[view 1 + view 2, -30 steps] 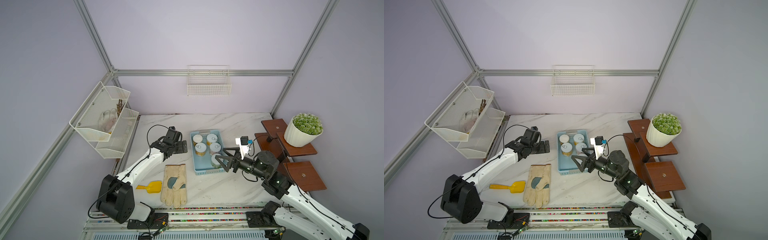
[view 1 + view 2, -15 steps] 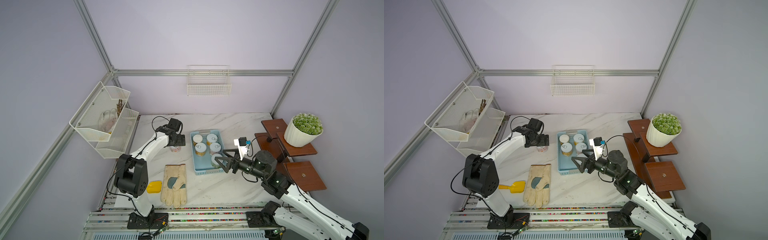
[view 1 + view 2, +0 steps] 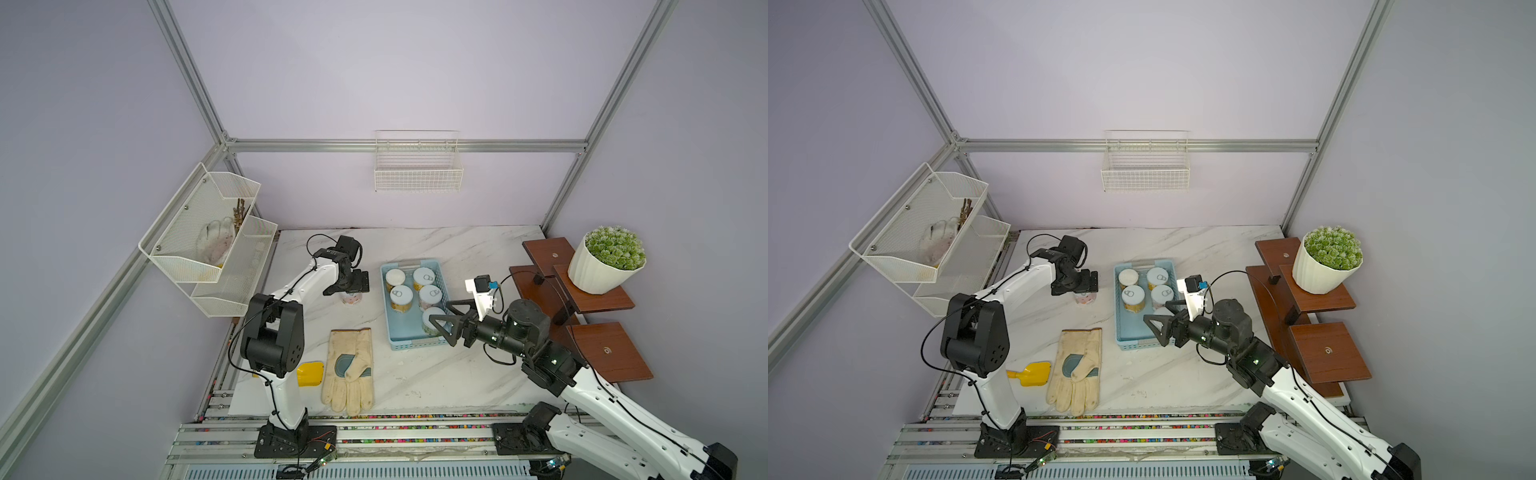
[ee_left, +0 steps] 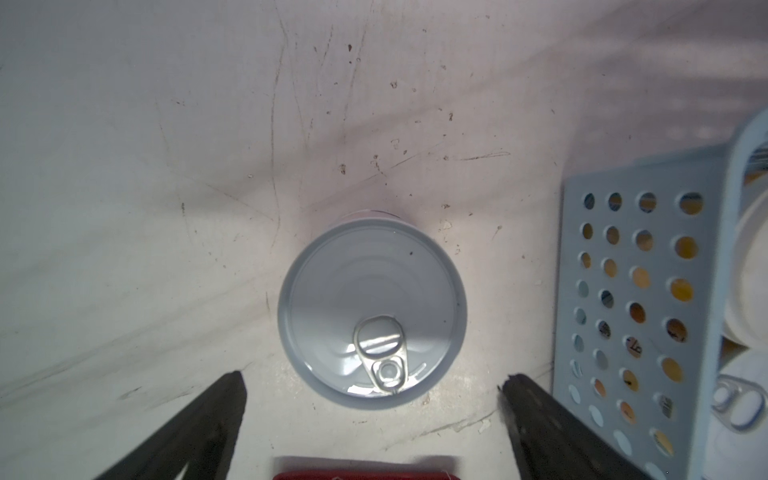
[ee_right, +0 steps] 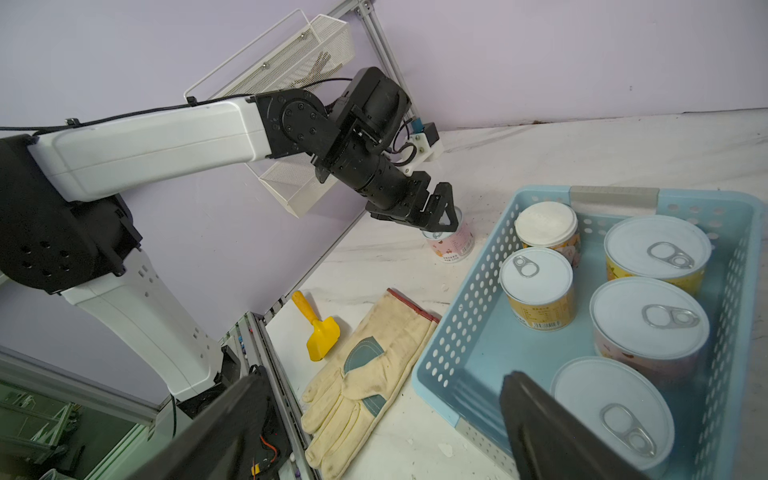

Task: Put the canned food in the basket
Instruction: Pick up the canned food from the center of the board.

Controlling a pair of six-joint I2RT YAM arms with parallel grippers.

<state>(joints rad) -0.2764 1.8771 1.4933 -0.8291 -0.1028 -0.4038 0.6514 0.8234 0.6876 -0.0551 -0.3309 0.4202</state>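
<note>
My left gripper lowers next with its open fingers on both sides of the pink-labelled tin and closes on its sides, since the tin still stands outside the basket [image 3: 417, 343].
In both top views the light blue basket [image 3: 417, 343] [image 3: 1138, 344] stands mid-table with several tins of canned food [image 3: 401, 296] [image 3: 1133, 296] upright inside. One pink-labelled tin [image 3: 351, 297] [image 3: 1086, 298] stands on the table left of the basket. My left gripper [image 3: 352, 291] [image 3: 1084, 291] hangs just above it, open; in the left wrist view its fingers flank the tin's pull-ring lid [image 4: 372, 309] without touching. My right gripper [image 3: 439, 311] [image 3: 1155, 311] is open and empty over the basket's near right corner, above the nearest tin [image 5: 611, 407].
A cream work glove [image 3: 348, 370] and a yellow scoop [image 3: 309, 374] lie near the front edge. A brown stepped shelf [image 3: 609, 357] with a potted plant [image 3: 604, 266] stands at the right. A white mesh rack [image 3: 208, 241] hangs on the left wall.
The left arm has swung its elbow down and toward the back and brought its open gripper down over the pink tin. The right arm has barely shifted; its jaws have narrowed slightly.
</note>
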